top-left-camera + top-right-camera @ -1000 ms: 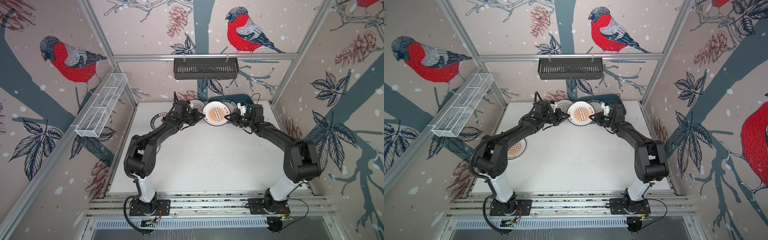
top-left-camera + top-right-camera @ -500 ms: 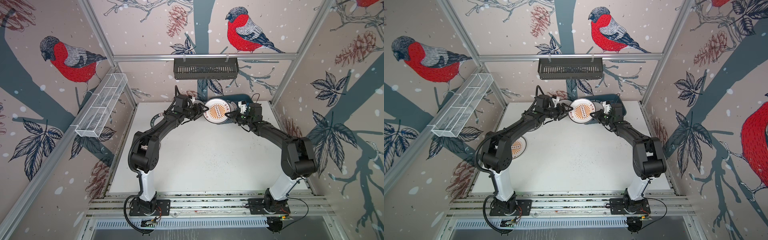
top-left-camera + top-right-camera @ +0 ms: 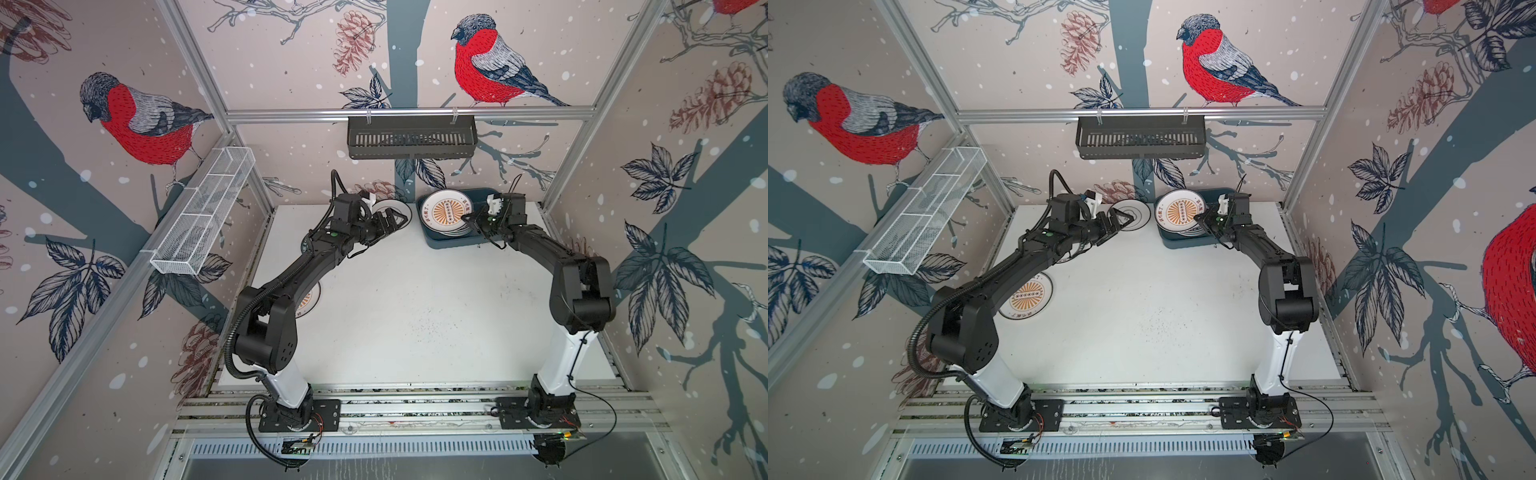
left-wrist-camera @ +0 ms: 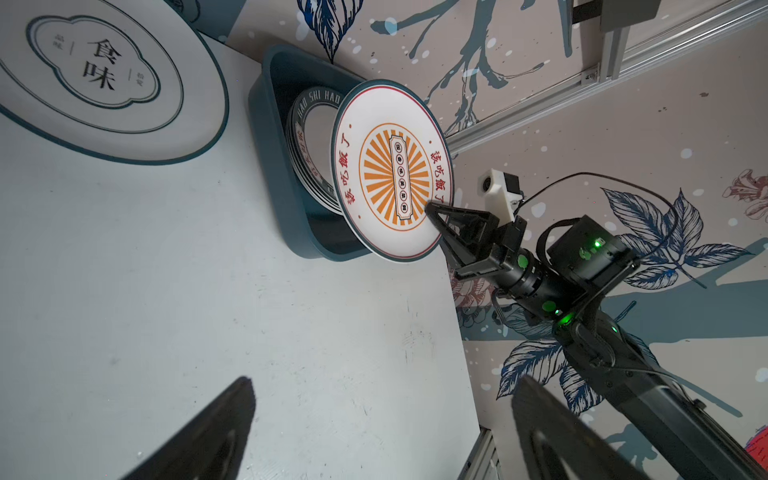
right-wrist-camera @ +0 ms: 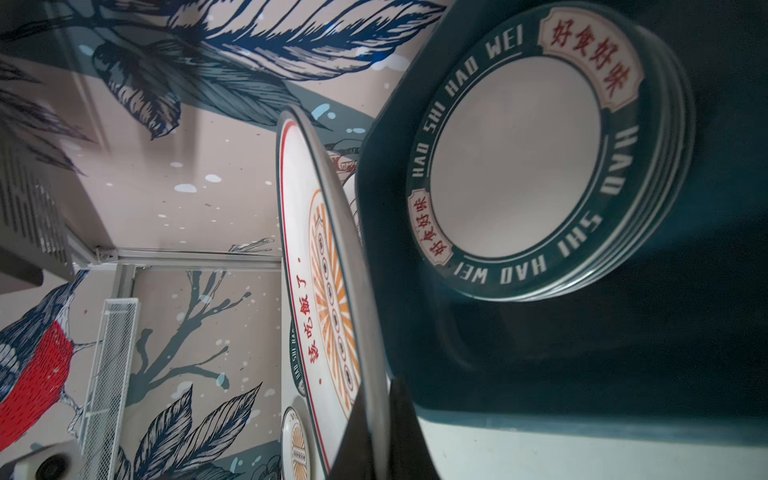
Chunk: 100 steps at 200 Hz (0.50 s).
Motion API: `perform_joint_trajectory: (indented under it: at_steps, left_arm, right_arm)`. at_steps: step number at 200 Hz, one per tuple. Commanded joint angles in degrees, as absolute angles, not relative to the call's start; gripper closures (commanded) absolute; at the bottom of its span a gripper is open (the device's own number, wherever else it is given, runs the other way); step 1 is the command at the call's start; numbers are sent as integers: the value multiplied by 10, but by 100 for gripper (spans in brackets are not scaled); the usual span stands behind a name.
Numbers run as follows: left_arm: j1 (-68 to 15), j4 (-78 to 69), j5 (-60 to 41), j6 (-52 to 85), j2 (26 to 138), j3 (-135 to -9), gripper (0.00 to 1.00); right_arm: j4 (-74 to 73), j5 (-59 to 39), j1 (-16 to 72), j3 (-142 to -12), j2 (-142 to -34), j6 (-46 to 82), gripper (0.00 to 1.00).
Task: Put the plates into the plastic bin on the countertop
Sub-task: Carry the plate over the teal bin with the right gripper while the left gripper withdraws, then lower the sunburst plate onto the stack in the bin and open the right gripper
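The orange sunburst plate [image 3: 446,212] still hangs above the stack of teal lettered-rim plates, so next my right gripper needs to lower to lay it there and release its rim.
My right gripper [image 3: 471,219] [image 5: 376,415] is shut on the rim of an orange sunburst plate [image 3: 446,212] [image 4: 390,170], holding it tilted over the teal plastic bin [image 3: 453,242] [image 4: 274,137]. A stack of teal lettered-rim plates [image 5: 515,158] lies in the bin. My left gripper [image 3: 395,220] [image 4: 382,415] is open and empty, above the countertop [image 3: 415,311] beside a cloud-emblem plate [image 3: 1136,212] [image 4: 95,75]. Another sunburst plate [image 3: 1027,296] lies at the table's left, and a teal-rimmed plate [image 3: 1065,259] shows under the left arm.
A black slotted shelf basket [image 3: 411,137] hangs on the back rail above the bin. A white wire basket [image 3: 208,216] is fixed to the left wall. The bin stands at the back, just right of the middle, close to the back wall.
My left gripper opened, let go of the sunburst plate and drew back to the left. My right gripper carried the plate right, over the bin.
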State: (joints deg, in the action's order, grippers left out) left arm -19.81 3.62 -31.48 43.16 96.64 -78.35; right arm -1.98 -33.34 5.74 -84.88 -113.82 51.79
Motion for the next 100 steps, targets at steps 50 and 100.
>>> perform_joint_trajectory:
  at_steps: [50,100]
  left_arm:
    - [-197,84,-309,323,978,-854,4]
    - [-170,134,-329,264,1029,-944,4]
  right_arm:
    - [33,-270,44,-977,-1251,516,97]
    - [42,-254,44,-1040,-1309,533,97]
